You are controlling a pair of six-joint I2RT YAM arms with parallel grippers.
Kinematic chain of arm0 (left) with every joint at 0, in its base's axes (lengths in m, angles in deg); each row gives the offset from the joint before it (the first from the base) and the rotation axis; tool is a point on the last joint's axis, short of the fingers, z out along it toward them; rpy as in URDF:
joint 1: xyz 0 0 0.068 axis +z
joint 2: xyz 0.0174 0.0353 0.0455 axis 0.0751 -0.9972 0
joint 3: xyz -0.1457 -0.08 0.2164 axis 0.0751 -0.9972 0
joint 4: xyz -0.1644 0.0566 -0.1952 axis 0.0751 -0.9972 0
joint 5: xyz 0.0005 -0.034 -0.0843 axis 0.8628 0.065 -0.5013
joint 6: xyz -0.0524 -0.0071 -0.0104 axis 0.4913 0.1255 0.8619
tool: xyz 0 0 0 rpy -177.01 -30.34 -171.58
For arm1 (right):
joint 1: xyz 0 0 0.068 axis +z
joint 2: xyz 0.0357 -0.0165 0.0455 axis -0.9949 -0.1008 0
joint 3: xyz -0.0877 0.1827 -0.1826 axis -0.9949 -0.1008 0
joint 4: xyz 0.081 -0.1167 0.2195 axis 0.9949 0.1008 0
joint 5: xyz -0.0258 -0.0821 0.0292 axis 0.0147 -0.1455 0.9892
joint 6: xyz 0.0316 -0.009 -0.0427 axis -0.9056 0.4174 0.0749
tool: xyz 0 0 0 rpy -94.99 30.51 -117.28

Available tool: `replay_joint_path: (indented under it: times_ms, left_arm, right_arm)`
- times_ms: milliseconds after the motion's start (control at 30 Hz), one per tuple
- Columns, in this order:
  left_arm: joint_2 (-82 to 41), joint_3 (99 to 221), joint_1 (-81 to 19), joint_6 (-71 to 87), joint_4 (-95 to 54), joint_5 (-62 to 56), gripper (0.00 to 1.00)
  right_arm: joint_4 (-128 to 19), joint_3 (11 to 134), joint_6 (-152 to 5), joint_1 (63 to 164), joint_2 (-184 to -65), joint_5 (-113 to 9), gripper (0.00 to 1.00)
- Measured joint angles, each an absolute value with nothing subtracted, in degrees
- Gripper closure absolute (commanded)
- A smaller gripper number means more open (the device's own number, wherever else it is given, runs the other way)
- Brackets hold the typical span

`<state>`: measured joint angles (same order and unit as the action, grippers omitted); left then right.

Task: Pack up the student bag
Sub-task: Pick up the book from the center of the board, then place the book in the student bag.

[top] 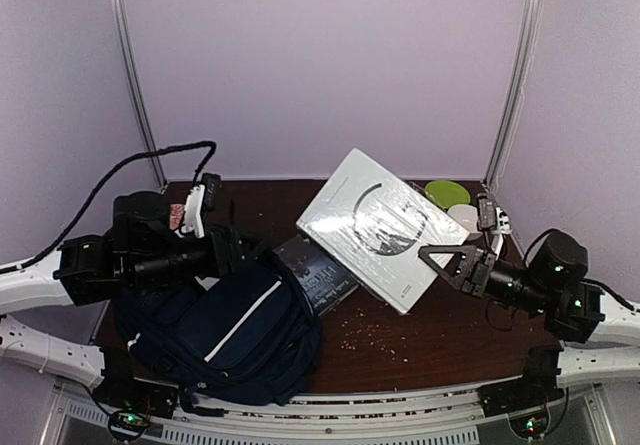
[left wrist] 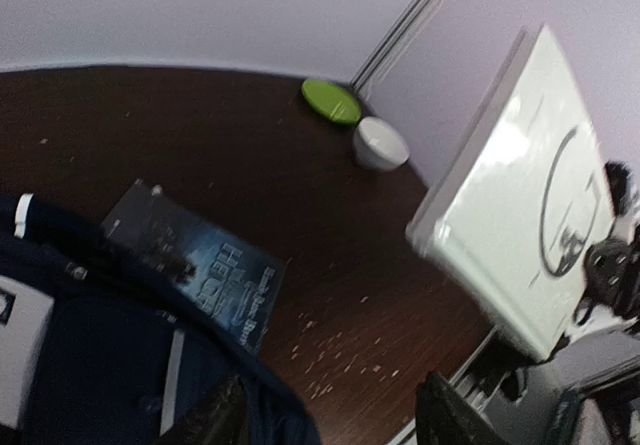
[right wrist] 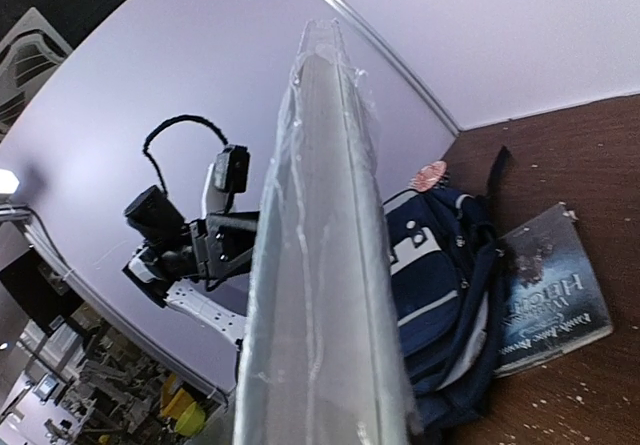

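The left gripper moves back and down next, tipping its fingers onto the upper flap's fold beside the white stripe. That fold lies below it, nearer my base.
The student bag is a navy backpack with a white stripe, lying at the near left; it also shows in the right wrist view. A dark blue book lies flat with one end at the bag's mouth. A large white plastic-wrapped book hangs tilted above the table. My right gripper is shut on its lower right edge. In the right wrist view the white book stands edge-on and hides the fingers. My left gripper is wide open above the bag's edge, with nothing between its fingers.
A green plate and a white bowl sit at the far right corner. Light crumbs are scattered over the dark wood table. A small pink-red item lies behind the bag near the left arm.
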<state>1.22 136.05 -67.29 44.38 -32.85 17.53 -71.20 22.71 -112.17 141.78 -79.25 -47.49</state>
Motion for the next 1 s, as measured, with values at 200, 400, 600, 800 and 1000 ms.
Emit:
replay_joint_path:
  times_ms: [200,400,600,800,1000]
  left_arm:
    - [-17.23,148.18,-76.86,41.43,-59.71,25.27,0.08]
    - [-34.08,157.34,-80.01,40.23,-75.01,29.77,0.02]
    - [-36.96,159.27,-81.84,39.55,-83.73,32.02,0.02]
    - [-41.23,159.27,-81.89,39.62,-86.22,33.44,0.05]
    - [-46.8,159.27,-81.91,39.55,-85.81,34.6,0.25]
  right_arm:
    - [-56.49,20.76,-108.61,141.71,-72.5,-55.38,1.0]
    - [-47.96,18.86,-108.35,141.73,-70.73,-56.96,1.0]
    - [-46.78,18.4,-108.35,141.73,-69.18,-57.64,1.0]
    - [-46.76,18.4,-108.08,141.73,-69.5,-57.74,1.0]
    - [-46.02,18.49,-107.21,141.73,-70.29,-57.7,1.0]
